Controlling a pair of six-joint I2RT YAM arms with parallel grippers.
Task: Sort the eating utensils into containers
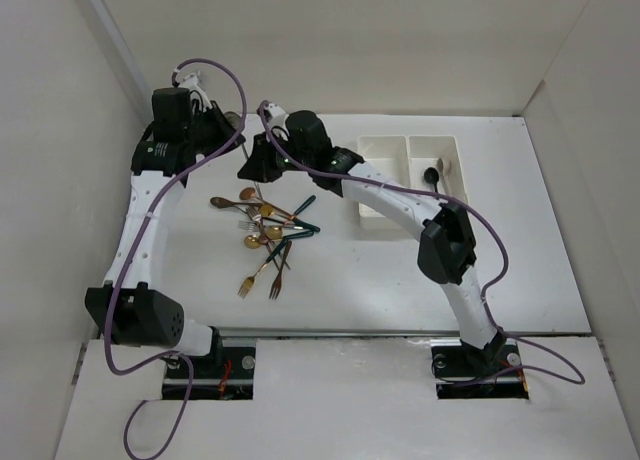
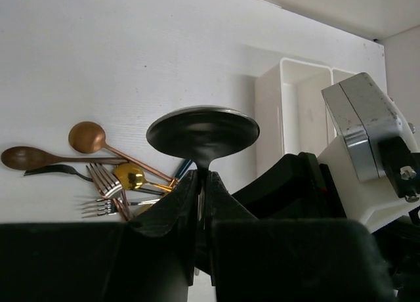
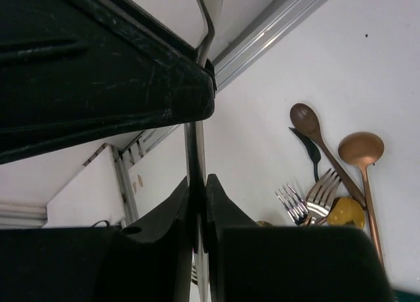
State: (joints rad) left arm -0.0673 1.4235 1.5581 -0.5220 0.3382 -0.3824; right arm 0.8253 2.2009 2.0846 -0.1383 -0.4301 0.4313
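The robot's right gripper should next swing over the black spoon's bin and go down to release, because that bin is below it, to the right in the top view.
A spoon with a dark bowl (image 2: 202, 132) and a thin silver handle (image 3: 195, 144) hangs above the table's back left. My left gripper (image 2: 203, 177) is shut on its neck just under the bowl. My right gripper (image 3: 198, 180) is shut on the same handle further along. In the top view the two grippers meet, left (image 1: 232, 130) and right (image 1: 258, 152). The other eating utensils (image 1: 265, 230), gold, copper, silver and dark-handled forks and spoons, lie in a loose pile mid-table. The white containers (image 1: 410, 138) stand at the back right, with a black spoon (image 1: 432, 175) in the right bin.
The right arm's elbow (image 1: 447, 242) hangs over the near edge of the bins. White walls close in the table on the left, back and right. Two forks (image 1: 262, 277) lie nearest the arm bases, at the near end of the pile.
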